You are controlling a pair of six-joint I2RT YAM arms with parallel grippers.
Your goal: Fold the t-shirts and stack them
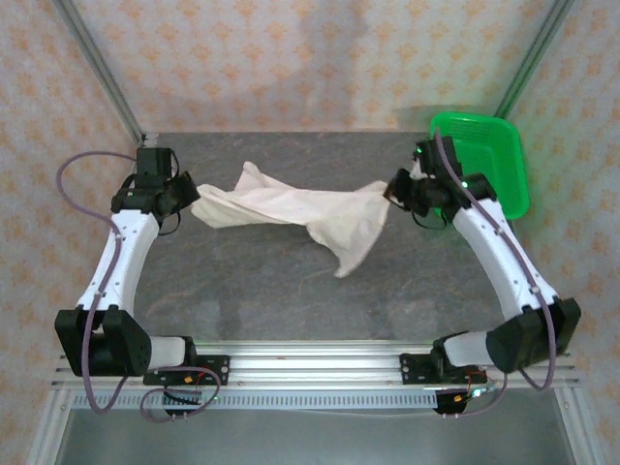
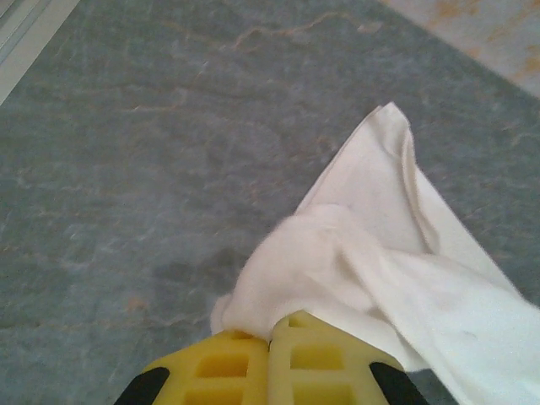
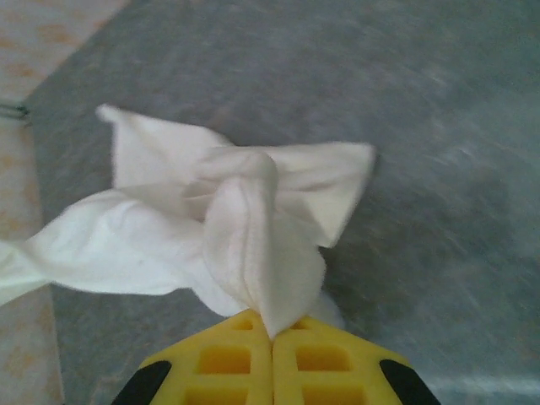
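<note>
The shirt's end goes back toward the front bar and down with my left gripper next for release, as bare grey tabletop lies below it on that side.
One off-white t-shirt [image 1: 291,208] hangs stretched between my two grippers above the grey table, bunched and twisted, with a loose flap drooping toward the table at the right of its middle. My left gripper [image 1: 190,201] is shut on the shirt's left end; in the left wrist view the yellow fingers [image 2: 221,363] pinch the cloth [image 2: 371,261] at their tips [image 2: 272,339]. At the other end my right gripper [image 1: 395,194] is shut on the shirt, and the right wrist view has a fold of cloth [image 3: 245,236] wedged between its jaws [image 3: 272,331].
A green plastic basket [image 1: 504,145] stands at the table's back right corner, just behind my right arm. Grey table surface [image 1: 262,291] stretches under the shirt toward the front rail. Patterned walls close in the back and the sides.
</note>
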